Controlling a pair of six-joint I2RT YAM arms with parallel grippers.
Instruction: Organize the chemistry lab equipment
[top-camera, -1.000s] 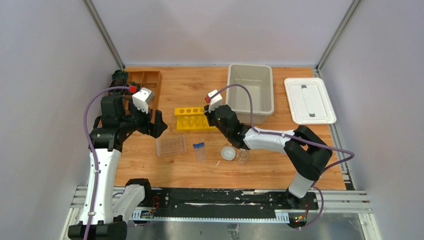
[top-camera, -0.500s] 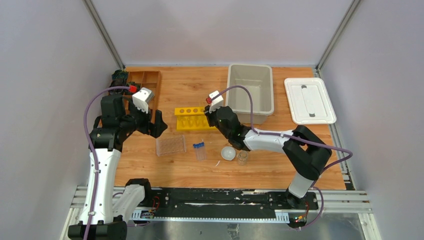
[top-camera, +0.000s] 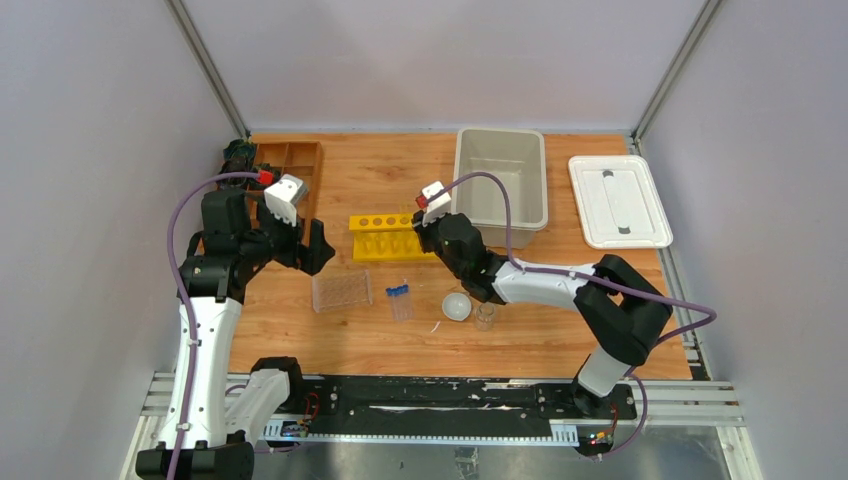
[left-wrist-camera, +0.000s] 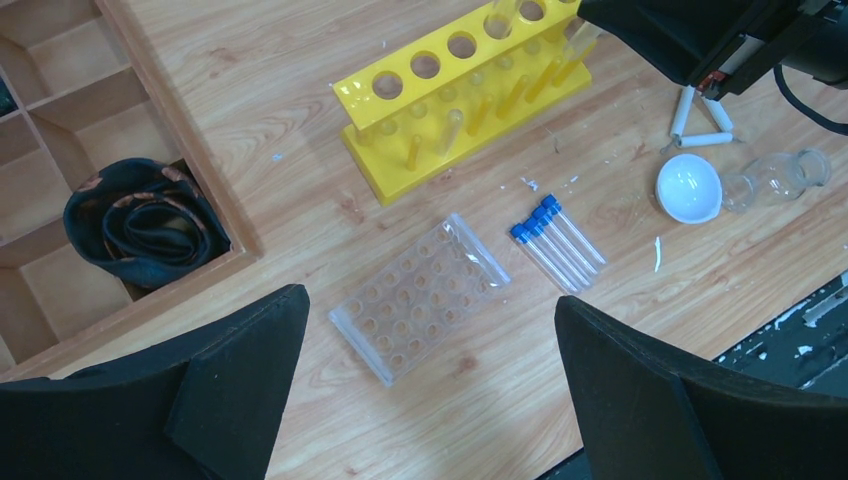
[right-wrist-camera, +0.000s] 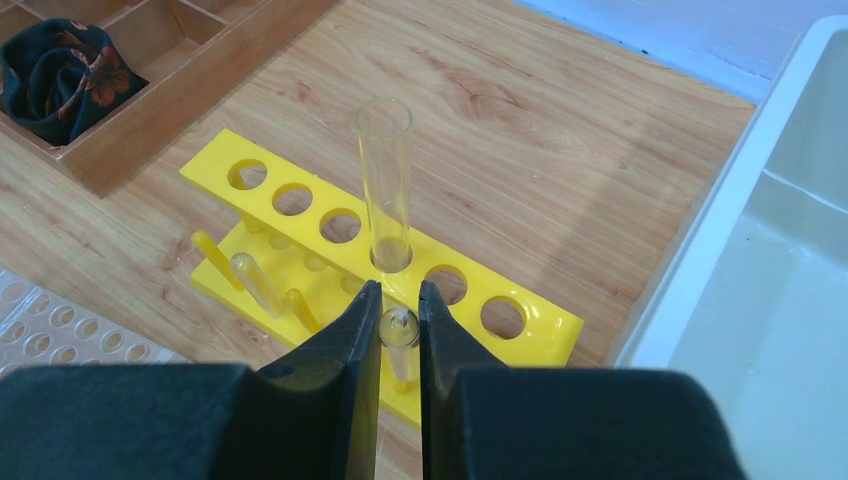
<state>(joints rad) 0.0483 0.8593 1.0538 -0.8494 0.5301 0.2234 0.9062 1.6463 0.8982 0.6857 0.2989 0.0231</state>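
Note:
The yellow peg (right-wrist-camera: 402, 385) at the rack's near side stands beneath the upside-down tube, so my right gripper should move down and lower the tube over the peg to release it.
My right gripper (right-wrist-camera: 400, 290) is shut on a clear test tube (right-wrist-camera: 399, 328) that is held upside down above a peg at the near side of the yellow tube rack (right-wrist-camera: 300, 205). Another clear tube (right-wrist-camera: 385, 180) stands upright in a hole just beyond the fingertips. My left gripper (left-wrist-camera: 428, 298) hangs open and empty above the clear plastic rack (left-wrist-camera: 420, 295). Several blue-capped tubes (left-wrist-camera: 555, 240) lie beside that rack. The white bowl (left-wrist-camera: 688, 187), a glass beaker (left-wrist-camera: 775, 180) on its side and the white triangle (left-wrist-camera: 700, 125) lie to the right, the triangle partly hidden by the right arm.
The brown wooden compartment tray (top-camera: 290, 165) at the back left holds a rolled dark cloth (left-wrist-camera: 140, 215). A grey bin (top-camera: 458, 180) stands behind the right gripper, with its white lid (top-camera: 618, 200) to the right.
The right wrist has shifted slightly to the right at the yellow rack, still shut. The left arm has not moved.

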